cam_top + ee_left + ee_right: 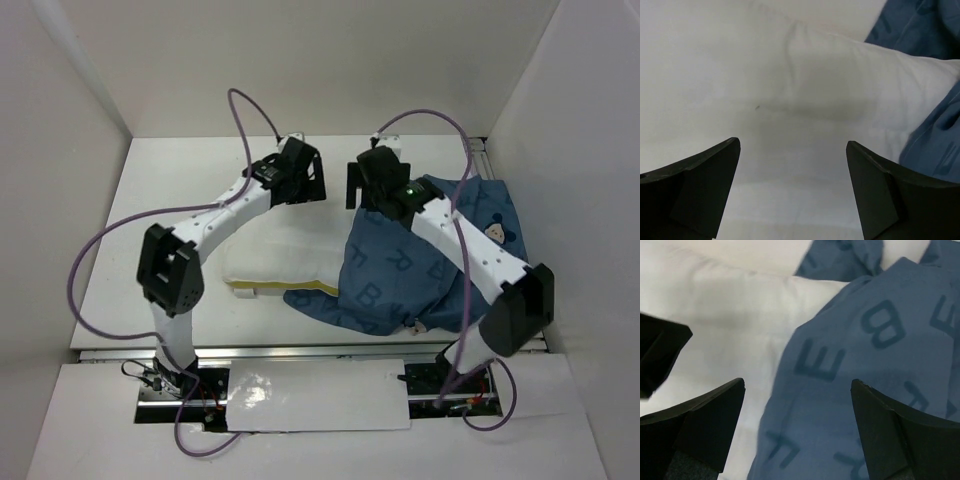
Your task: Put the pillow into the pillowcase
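Observation:
My left gripper comes down open next onto the white fabric near the pillow's far edge (316,213), which still lies bare outside the blue pillowcase (400,270).
The white pillow (280,255) lies mid-table, its right part inside the blue lettered pillowcase (400,270); a yellow trim shows at its near edge. My left gripper (318,180) hovers over the pillow's far edge, open and holding nothing; its wrist view shows the pillow (805,100) below the left gripper (793,145) and the pillowcase (935,145) at right. My right gripper (352,185) hangs open beside it over the case's mouth. In the right wrist view the right gripper (797,385) spans the pillowcase (865,365) edge where it meets the pillow (735,315).
White walls enclose the table (170,190) on the left, back and right. Purple cables (240,110) loop above both arms. A metal rail (300,352) and a white sheet (320,395) run along the near edge by the arm bases.

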### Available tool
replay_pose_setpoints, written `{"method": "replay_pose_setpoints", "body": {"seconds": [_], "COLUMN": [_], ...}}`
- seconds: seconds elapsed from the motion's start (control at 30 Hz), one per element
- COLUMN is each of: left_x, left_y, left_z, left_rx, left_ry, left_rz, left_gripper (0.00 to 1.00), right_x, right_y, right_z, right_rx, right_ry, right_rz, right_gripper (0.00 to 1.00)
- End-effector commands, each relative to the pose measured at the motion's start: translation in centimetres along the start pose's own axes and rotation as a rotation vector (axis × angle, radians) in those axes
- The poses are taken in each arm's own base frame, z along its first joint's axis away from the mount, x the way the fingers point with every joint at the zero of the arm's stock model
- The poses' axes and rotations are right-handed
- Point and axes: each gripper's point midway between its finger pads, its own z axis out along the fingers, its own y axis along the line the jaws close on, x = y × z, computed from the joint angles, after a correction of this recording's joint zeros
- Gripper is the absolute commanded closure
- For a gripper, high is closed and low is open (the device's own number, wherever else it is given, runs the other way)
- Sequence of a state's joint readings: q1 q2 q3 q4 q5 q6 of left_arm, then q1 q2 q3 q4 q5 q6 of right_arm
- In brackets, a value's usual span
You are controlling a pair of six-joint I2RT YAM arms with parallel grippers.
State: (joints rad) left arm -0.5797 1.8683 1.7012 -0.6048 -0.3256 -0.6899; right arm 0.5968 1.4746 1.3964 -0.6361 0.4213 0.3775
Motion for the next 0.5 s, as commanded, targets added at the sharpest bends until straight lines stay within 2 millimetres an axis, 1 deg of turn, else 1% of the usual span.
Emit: {"method": "replay_pose_setpoints", "body": {"seconds": [0.0, 0.03, 0.07, 0.1, 0.13, 0.17, 0.2, 0.23, 0.27, 0.3, 0.33, 0.37, 0.4, 0.43, 0.47], "left_x": [-0.9, -0.2, 0.0, 0.8, 1.8, 3.4, 4.1, 5.1, 6.0, 7.0, 7.4, 9.4, 10.2, 10.8, 12.0], "left_y": [-3.3, -3.5, -3.7, -3.5, -3.2, -2.6, -2.6, -2.4, -2.3, -2.0, -2.0, -2.5, -2.6, -2.6, -2.7], "left_z": [3.2, 3.9, 4.7, 5.6, 6.8, 7.5, 8.1, 8.9, 9.5, 10.1, 10.3, 11.0, 11.2, 11.4, 11.1], "left_rx": [0.086, 0.093, 0.090, 0.078, 0.062, 0.052, 0.058, 0.062, 0.070, 0.071, 0.080, 0.119, 0.139, 0.155, 0.176], "left_ry": [-0.007, 0.029, 0.036, 0.055, 0.080, 0.119, 0.134, 0.155, 0.162, 0.178, 0.186, 0.215, 0.229, 0.241, 0.260], "left_rz": [0.102, 0.121, 0.123, 0.129, 0.136, 0.146, 0.147, 0.163, 0.163, 0.165, 0.165, 0.170, 0.169, 0.168, 0.185], "left_gripper": [0.00, 0.00, 0.00, 0.00, 0.00, 0.00, 0.00, 0.00, 0.03, 0.08, 0.31, 0.44, 0.65, 0.99, 1.00], "right_x": [-4.6, -4.8, -4.3, -4.3, -5.6, -4.4, -4.6, -4.0, -2.6, -1.9, -1.4, 0.2, 0.4, 1.0, 1.6], "right_y": [-1.7, -1.9, -1.2, -1.3, -0.5, -0.3, -0.2, 0.0, 0.0, -0.5, -0.6, -1.5, -1.8, -2.1, -2.5], "right_z": [2.6, 3.5, 5.5, 6.3, 6.5, 8.4, 8.7, 9.3, 10.7, 11.2, 11.6, 12.3, 12.3, 12.6, 12.7], "right_rx": [0.028, 0.023, -0.001, 0.003, -0.020, -0.024, -0.019, -0.021, -0.007, 0.010, 0.016, 0.052, 0.065, 0.086, 0.103], "right_ry": [-0.060, -0.048, -0.014, 0.005, -0.007, 0.043, 0.058, 0.081, 0.126, 0.157, 0.175, 0.231, 0.238, 0.249, 0.261], "right_rz": [0.088, 0.055, 0.040, 0.040, 0.025, 0.002, -0.003, -0.009, -0.022, -0.025, -0.031, -0.044, -0.048, -0.044, -0.051], "right_gripper": [0.07, 0.08, 0.08, 0.08, 0.10, 0.11, 0.13, 0.14, 0.14, 0.16, 0.16, 0.16, 0.16, 0.16, 0.16]}}
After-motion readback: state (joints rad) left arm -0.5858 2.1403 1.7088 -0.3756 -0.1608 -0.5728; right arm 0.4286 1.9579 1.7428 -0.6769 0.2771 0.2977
